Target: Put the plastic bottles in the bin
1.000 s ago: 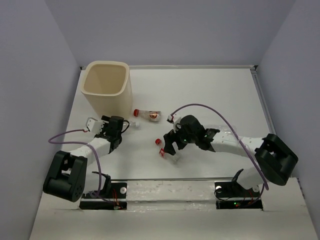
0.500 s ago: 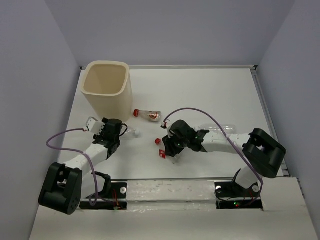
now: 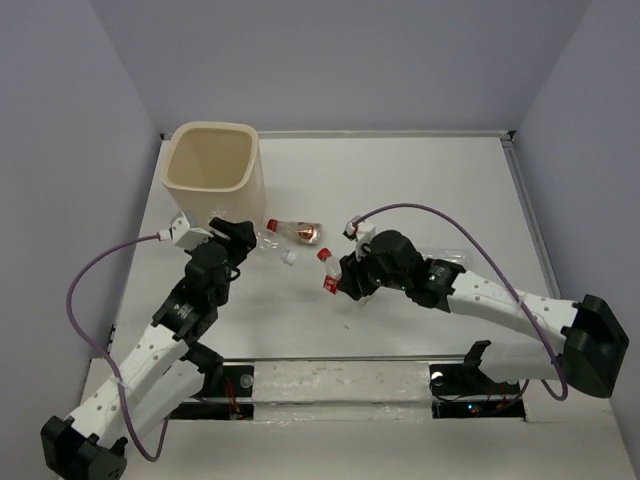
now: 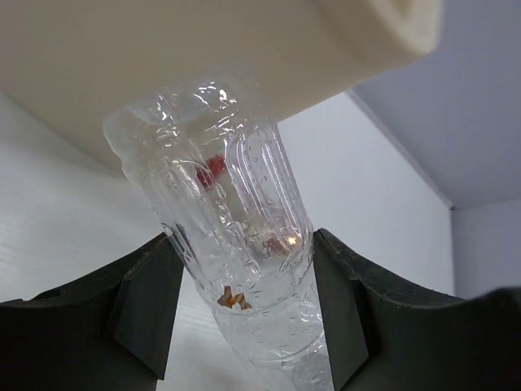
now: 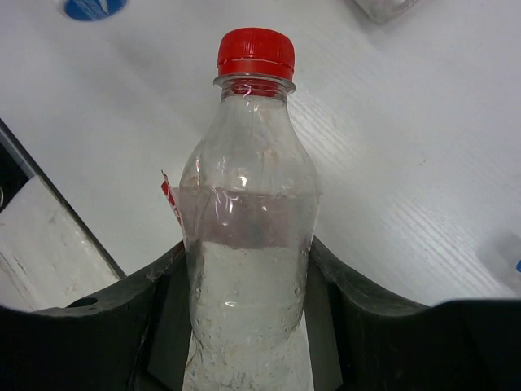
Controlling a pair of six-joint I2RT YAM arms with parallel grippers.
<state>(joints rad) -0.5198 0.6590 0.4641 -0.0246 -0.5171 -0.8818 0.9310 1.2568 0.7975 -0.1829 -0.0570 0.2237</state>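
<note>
I need to lift my left gripper and carry its clear bottle outward over the bin's opening (image 3: 210,157) to let go of it, because that opening is higher and farther outward than my gripper.
The cream-beige bin (image 3: 210,160) stands at the back left; its wall (image 4: 203,57) fills the top of the left wrist view. My left gripper (image 3: 250,240) is shut on a clear plastic bottle (image 3: 272,247) (image 4: 236,236), held off the table just right of the bin, both fingers pressing its sides. My right gripper (image 3: 345,278) is shut on a red-capped clear bottle (image 3: 329,268) (image 5: 248,236), raised at table centre. Another red-capped bottle with a brown patch (image 3: 297,231) lies between them. A clear bottle (image 3: 450,258) lies beside the right arm.
White table with a raised rim at the back and right (image 3: 525,200). A metal rail (image 3: 340,370) runs along the near edge by the arm bases. Purple cables loop from both arms. A blue patch (image 5: 94,8) lies on the table ahead of the right gripper.
Both grippers closed on bottles lying on the table and lifted them. The left arm rose and moved toward the bin; the right arm swung its bottle up and slightly back.
</note>
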